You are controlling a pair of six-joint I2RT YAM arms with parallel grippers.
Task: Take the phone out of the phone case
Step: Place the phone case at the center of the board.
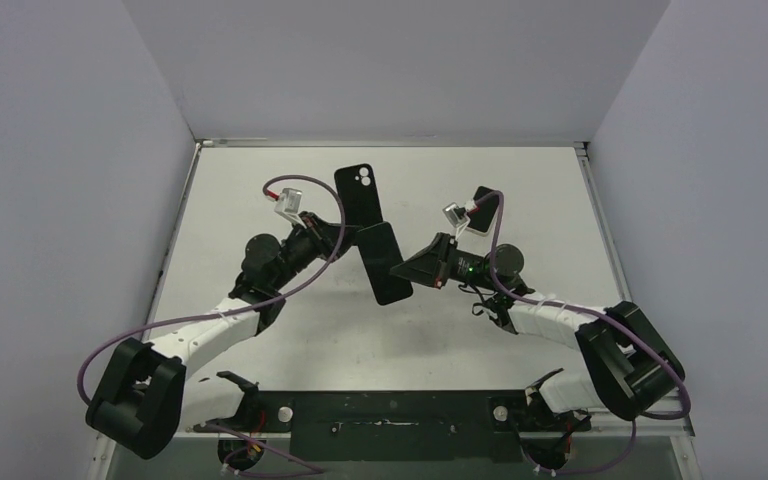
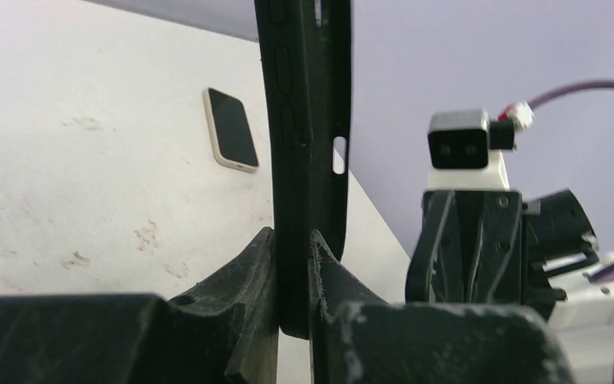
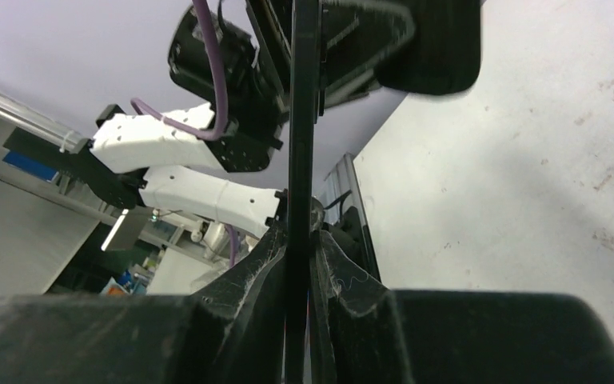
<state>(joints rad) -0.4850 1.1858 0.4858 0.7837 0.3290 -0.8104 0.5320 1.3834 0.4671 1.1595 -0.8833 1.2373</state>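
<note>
The phone (image 1: pixel 386 264) is out of the case in my right gripper. My left gripper lowers away from it next and releases the case on the tabletop.
The black phone case (image 1: pixel 360 195), camera cutout uppermost, hangs above the table in my left gripper (image 1: pixel 348 232). In the left wrist view the case (image 2: pixel 308 120) stands edge-on, and the left gripper (image 2: pixel 293 240) is shut on its lower end. The phone (image 1: pixel 386 264), a thin black slab, is held just below and right of the case by my right gripper (image 1: pixel 407 270). Seen edge-on in the right wrist view, the phone (image 3: pixel 304 120) has the right gripper (image 3: pixel 304 236) shut on it. Phone and case meet end to end; I cannot tell whether they touch.
A second phone (image 2: pixel 230 130) with a pale rim lies flat on the white table (image 1: pixel 260 190) at the back right, also showing as a dark shape (image 1: pixel 484 198) behind my right wrist. Grey walls close in the table on three sides.
</note>
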